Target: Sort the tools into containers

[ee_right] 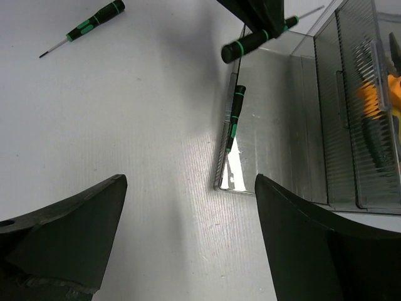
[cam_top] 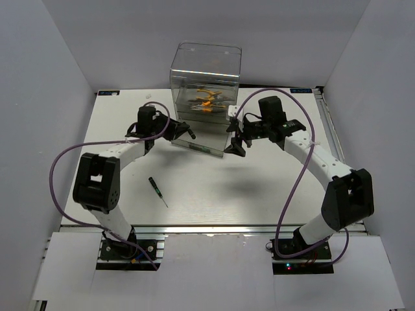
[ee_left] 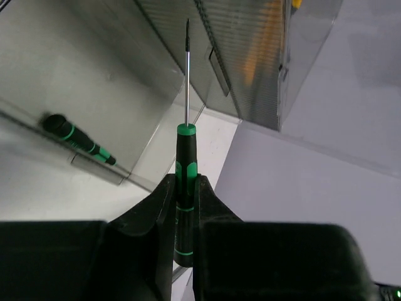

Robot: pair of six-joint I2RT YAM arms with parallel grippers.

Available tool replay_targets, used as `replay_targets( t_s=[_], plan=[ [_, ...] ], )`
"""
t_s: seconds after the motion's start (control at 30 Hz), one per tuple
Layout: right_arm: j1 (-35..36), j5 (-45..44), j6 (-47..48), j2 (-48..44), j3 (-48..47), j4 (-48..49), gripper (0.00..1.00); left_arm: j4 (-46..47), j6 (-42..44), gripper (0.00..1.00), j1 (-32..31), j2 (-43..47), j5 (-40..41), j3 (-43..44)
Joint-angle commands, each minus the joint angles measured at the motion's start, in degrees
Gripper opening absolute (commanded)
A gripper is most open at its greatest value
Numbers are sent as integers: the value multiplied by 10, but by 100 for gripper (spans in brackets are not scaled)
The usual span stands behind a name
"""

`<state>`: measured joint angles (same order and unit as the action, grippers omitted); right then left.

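I will move my right gripper back, down and left in the top view onto the loose screwdriver's handle (cam_top: 155,186) (ee_right: 96,19), as it lies below the gripper on that side.
My left gripper (ee_left: 185,183) is shut on the black-green handle of a screwdriver (ee_left: 186,157), whose thin shaft points up over the pulled-out bottom drawer (ee_left: 94,75) of the clear smoky box (cam_top: 206,78). A second screwdriver (ee_left: 78,141) lies inside that drawer along its front wall. A third screwdriver (cam_top: 157,190) lies loose on the table, front left. Orange-handled pliers (ee_right: 376,94) show through a higher drawer. My right gripper (ee_right: 188,188) hangs open above bare table just off the drawer's near corner (ee_right: 241,185), holding nothing.
The box stands at the back centre of the white table (cam_top: 259,194), with its open drawer (cam_top: 201,144) reaching forward between the two grippers. Purple cables (cam_top: 61,168) loop beside both arms. Grey walls close in the left, right and back sides.
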<state>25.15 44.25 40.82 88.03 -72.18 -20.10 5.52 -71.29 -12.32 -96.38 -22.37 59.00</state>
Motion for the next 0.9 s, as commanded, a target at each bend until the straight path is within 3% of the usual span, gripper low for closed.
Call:
replay_targets(
  t_s=[0.0, 0.1, 0.33, 0.57, 0.7, 0.87],
  plan=[
    [0, 5, -7, -31, 4, 20, 89, 35, -40, 20, -6, -31, -7, 44],
    [0, 2, -1, -39, 9, 17, 89, 37, -49, 33, -7, -56, -14, 56],
    [0, 14, 4, -37, 8, 9, 89, 39, -47, 46, -8, -67, -25, 71],
    [15, 85, 71, -7, -31, -68, 89, 14, 16, 46, -4, -36, -20, 76],
    [60, 91, 125, 40, -81, -160, 89, -44, 160, 46, 9, 47, -8, 62],
    [147, 53, 107, 101, -132, -201, 87, -171, 303, 52, 61, 167, 43, 45]
  ],
)
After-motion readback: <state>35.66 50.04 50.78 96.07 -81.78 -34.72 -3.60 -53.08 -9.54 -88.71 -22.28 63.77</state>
